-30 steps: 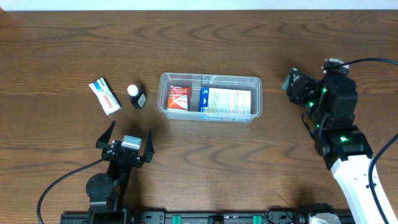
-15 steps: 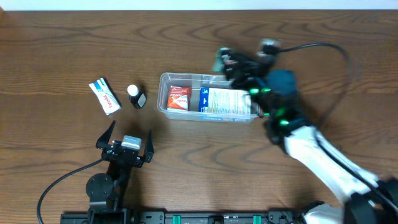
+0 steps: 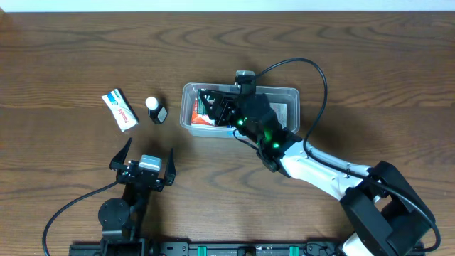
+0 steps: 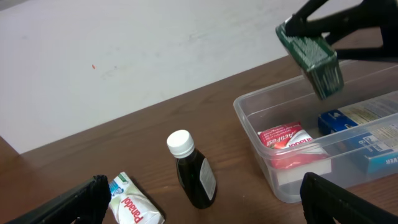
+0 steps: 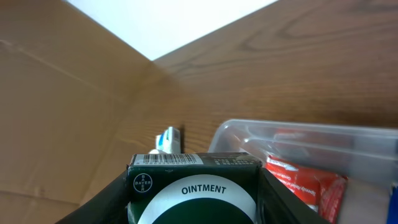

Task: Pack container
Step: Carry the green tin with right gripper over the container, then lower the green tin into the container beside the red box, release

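Note:
The ointment box (image 5: 194, 190) is still above the container's rim, so the robot's right gripper should next tilt and go down toward the red packet (image 5: 303, 184) below the box and then let go.
The clear plastic container (image 3: 293, 92) sits mid-table and holds a red packet (image 3: 201, 118) at its left end and a blue and white box (image 3: 279, 112) at its right. My right gripper (image 3: 211, 100) is shut on a dark green ointment box (image 5: 194, 190) and holds it over the container's left end. That box also shows in the left wrist view (image 4: 311, 59), above the container (image 4: 250, 112). My left gripper (image 3: 147, 165) is open and empty near the front edge, below the loose items.
A small dark bottle with a white cap (image 3: 156, 109) lies left of the container. A white and blue Panadol packet (image 3: 119, 109) lies further left. Both show in the left wrist view, the bottle (image 4: 191, 171) and the packet (image 4: 134, 204).
My right arm has swung from the table's right side leftwards across the container, carrying the green box to above its left end. The left arm has not moved.

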Robot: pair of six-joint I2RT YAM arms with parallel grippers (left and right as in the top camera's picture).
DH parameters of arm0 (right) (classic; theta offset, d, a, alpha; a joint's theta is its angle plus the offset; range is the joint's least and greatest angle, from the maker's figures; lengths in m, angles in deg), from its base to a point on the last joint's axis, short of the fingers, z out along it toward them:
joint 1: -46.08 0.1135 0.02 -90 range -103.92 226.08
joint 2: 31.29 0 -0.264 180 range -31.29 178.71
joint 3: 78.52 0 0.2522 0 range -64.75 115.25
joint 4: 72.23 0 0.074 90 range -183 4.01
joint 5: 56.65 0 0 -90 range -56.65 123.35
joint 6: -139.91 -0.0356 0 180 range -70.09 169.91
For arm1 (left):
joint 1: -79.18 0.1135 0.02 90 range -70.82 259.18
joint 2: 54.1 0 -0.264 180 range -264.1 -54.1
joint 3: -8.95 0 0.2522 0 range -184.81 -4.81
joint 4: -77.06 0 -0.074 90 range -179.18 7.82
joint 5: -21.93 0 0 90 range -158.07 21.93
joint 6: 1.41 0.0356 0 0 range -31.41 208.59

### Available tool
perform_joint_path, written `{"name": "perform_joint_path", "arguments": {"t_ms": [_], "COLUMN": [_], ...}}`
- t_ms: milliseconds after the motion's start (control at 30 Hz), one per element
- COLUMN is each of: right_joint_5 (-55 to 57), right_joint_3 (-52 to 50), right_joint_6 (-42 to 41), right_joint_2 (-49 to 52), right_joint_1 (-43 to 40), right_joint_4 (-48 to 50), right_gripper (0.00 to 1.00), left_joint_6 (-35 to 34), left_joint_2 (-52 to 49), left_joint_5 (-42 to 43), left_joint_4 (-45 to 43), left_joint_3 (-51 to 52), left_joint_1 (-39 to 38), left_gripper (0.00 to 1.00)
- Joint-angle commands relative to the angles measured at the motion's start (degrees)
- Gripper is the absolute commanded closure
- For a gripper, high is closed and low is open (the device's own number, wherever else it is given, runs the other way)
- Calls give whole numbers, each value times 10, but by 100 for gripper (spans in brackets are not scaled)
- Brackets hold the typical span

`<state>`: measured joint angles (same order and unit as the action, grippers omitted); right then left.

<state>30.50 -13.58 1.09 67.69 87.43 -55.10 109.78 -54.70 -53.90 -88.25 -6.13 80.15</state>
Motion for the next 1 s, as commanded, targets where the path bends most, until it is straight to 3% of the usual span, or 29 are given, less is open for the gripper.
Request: {"name": "perform_joint_path", "arguments": {"t_ms": [0, 400, 733, 967], "right_joint_5": [71, 130, 143, 172], "right_joint_3": [14, 50, 198, 213], "right_joint_6": [-5, -13, 36, 29], "right_joint_2": [0, 24, 104, 109], "right_joint_1": [10, 29, 64, 67], "right_joint_4": [-14, -58, -192, -250], "right_gripper": [57, 56, 56, 57], "left_joint_6": [-1, -1, -1, -1], "left_joint_2": [3, 3, 3, 3], "left_joint_5": [4, 4, 4, 4], "left_joint_4": [18, 18, 18, 18], "left_joint_3": [11, 11, 11, 11], "left_joint_1": [2, 2, 2, 2], "left_gripper": [2, 2, 2, 2]}}
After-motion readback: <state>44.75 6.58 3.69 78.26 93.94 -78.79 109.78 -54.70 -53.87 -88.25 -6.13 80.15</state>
